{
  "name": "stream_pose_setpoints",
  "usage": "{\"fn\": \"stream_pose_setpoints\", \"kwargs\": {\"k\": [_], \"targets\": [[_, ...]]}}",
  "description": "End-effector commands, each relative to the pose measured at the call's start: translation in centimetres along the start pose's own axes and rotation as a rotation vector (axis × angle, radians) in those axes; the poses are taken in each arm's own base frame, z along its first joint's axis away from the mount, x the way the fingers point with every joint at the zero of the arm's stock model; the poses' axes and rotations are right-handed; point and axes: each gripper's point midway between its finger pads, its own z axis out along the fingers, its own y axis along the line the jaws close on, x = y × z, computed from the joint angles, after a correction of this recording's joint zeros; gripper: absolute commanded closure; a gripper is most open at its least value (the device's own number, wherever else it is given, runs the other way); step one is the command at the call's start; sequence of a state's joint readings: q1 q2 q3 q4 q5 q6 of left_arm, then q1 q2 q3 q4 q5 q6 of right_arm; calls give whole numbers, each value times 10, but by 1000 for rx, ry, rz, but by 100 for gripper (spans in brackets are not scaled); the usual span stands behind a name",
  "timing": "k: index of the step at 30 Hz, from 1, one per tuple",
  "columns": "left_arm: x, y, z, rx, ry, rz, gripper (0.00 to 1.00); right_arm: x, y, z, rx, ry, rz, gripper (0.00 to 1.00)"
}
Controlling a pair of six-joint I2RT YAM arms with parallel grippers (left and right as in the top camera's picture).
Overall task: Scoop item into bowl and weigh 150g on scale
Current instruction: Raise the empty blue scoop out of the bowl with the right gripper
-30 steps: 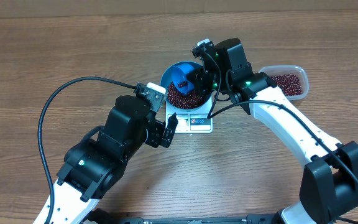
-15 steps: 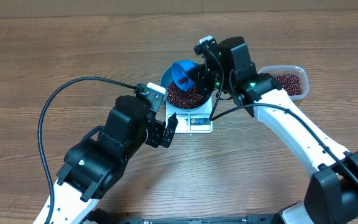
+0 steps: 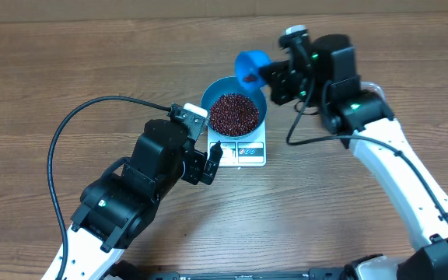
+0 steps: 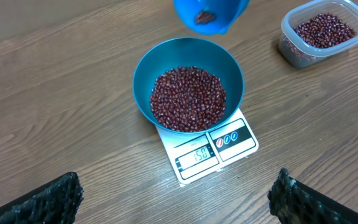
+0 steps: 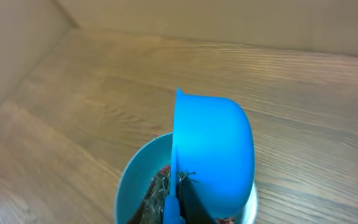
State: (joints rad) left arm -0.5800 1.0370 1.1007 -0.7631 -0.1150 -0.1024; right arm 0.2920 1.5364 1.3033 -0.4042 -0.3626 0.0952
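Note:
Next, my right gripper swings over the tub below it, to its right in the overhead view. It then lowers and releases the scoop (image 3: pixel 250 65), with the target weight displayed.
The teal bowl (image 3: pixel 217 86) stands on the white scale (image 3: pixel 244 154) and holds a heap of red-brown beans (image 3: pixel 235 113). In the left wrist view the bowl (image 4: pixel 146 74), its beans (image 4: pixel 188 99) and the scale (image 4: pixel 213 149), whose display reads 150, are all plain. My right gripper (image 3: pixel 273 76) is shut on the handle of a small blue scoop (image 3: pixel 250 65), held in the air behind and right of the bowl with a few beans in it. Seen from the right wrist, the scoop (image 5: pixel 216 149) hides most of the bowl (image 5: pixel 128 182). My left gripper (image 4: pixel 176 190) hangs open just left of the scale, holding nothing.
A clear plastic tub (image 4: pixel 319 34) with more beans stands to the right of the bowl; from overhead the right arm hides it. The left arm's black cable (image 3: pixel 76 117) loops over the wood table on the left.
My right gripper has lifted the scoop out of the bowl and carried it back and to the right. The left arm has not moved.

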Motion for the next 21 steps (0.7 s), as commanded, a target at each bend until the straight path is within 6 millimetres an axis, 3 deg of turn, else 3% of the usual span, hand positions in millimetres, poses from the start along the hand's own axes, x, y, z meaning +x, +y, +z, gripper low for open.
{"fn": "stream_pose_setpoints", "kwargs": {"k": [1, 8, 15, 21], "targets": [[-3, 0, -2, 6, -9, -14, 1, -27, -17, -25, -10, -75, 80, 96], [-3, 0, -2, 6, -9, -14, 0, -32, -84, -55, 77, -110, 208, 96], [-3, 0, -2, 6, -9, -14, 0, -15, -153, -90, 258, -85, 206, 96], [-3, 0, -2, 6, -9, -14, 0, -4, -185, -110, 373, -52, 121, 96]]}}
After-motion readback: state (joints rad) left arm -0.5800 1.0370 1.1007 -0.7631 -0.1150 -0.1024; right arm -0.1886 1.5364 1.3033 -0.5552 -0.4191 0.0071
